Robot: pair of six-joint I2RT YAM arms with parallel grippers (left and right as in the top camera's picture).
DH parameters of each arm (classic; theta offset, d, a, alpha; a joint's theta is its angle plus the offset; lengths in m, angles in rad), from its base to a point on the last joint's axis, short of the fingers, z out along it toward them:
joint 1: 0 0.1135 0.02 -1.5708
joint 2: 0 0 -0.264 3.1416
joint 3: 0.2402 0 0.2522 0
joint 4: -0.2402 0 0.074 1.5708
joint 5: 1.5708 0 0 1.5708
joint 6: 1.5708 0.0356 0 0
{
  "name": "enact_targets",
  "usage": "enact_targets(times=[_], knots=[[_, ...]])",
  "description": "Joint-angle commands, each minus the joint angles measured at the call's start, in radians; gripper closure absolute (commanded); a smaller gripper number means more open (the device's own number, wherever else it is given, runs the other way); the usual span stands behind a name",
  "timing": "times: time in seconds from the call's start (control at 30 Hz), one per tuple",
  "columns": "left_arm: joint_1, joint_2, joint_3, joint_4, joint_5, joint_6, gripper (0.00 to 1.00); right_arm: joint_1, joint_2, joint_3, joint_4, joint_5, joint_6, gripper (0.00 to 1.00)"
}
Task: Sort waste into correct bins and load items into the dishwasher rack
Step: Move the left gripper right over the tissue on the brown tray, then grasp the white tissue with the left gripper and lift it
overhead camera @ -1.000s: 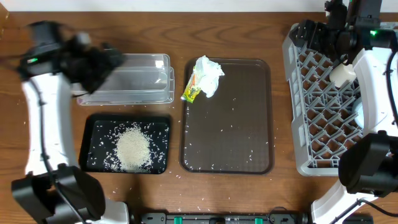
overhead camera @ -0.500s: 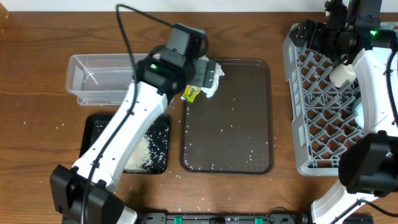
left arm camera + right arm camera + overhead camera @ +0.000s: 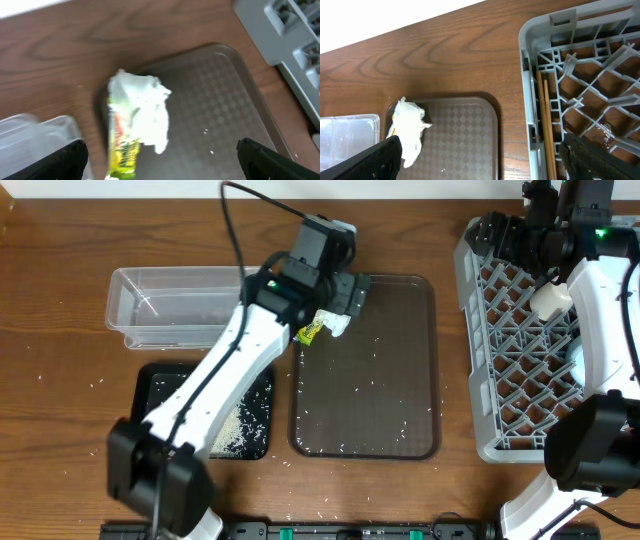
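Observation:
The near end of the crumpled white tissue below the left gripper rests clear of the yellow-green wrapper (image 3: 310, 332), so the gripper needs to come down onto that end next.
The crumpled white tissue (image 3: 334, 323) and the yellow-green wrapper (image 3: 310, 332) lie together on the back-left corner of the brown serving tray (image 3: 370, 390). My left gripper (image 3: 347, 292) hovers just above them, open and empty. In the left wrist view the tissue (image 3: 140, 107) and wrapper (image 3: 122, 150) sit between the spread fingers (image 3: 160, 162). Rice (image 3: 235, 430) lies in the black tray (image 3: 150, 385), half hidden by my left arm. The clear tub (image 3: 165, 310) stands at the back left. My right gripper (image 3: 515, 242) is open over the grey rack's (image 3: 520, 360) back-left corner. No plate, bowl or cup is clearly visible.
Loose rice grains are scattered on the brown tray and the wooden table. In the right wrist view, the open fingers (image 3: 485, 162) frame the rack's rim (image 3: 530, 100), the brown tray (image 3: 465, 135), the tissue (image 3: 410, 130) and the tub (image 3: 345, 140).
My left arm has swung right from over the clear tub to the tissue and wrapper at the brown tray's corner. The right arm has not moved.

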Motion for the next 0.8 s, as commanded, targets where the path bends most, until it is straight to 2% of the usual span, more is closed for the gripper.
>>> enact_targets(times=[0.0,0.2,0.27,0.3,0.5,0.77], knots=[[0.002,0.089,0.005,0.024,0.061,0.029,0.02,0.001,-0.01,0.013,-0.001,-0.003,0.007,0.01],[0.0,0.204,0.005,0.083,0.06,0.029,0.0,0.001,-0.01,0.013,-0.001,-0.003,0.007,0.01],[-0.003,0.234,0.005,0.093,0.06,0.029,0.09,0.001,-0.01,0.013,-0.001,-0.003,0.007,0.01],[-0.004,0.246,0.005,0.095,0.06,0.029,0.11,0.001,-0.01,0.013,-0.001,-0.003,0.007,0.01],[-0.004,0.303,0.005,0.097,0.06,0.029,0.16,0.001,-0.01,0.013,-0.001,-0.003,0.007,0.01],[-0.005,0.358,0.005,0.107,0.06,0.029,0.18,0.001,-0.01,0.013,-0.001,-0.003,0.007,0.01]])
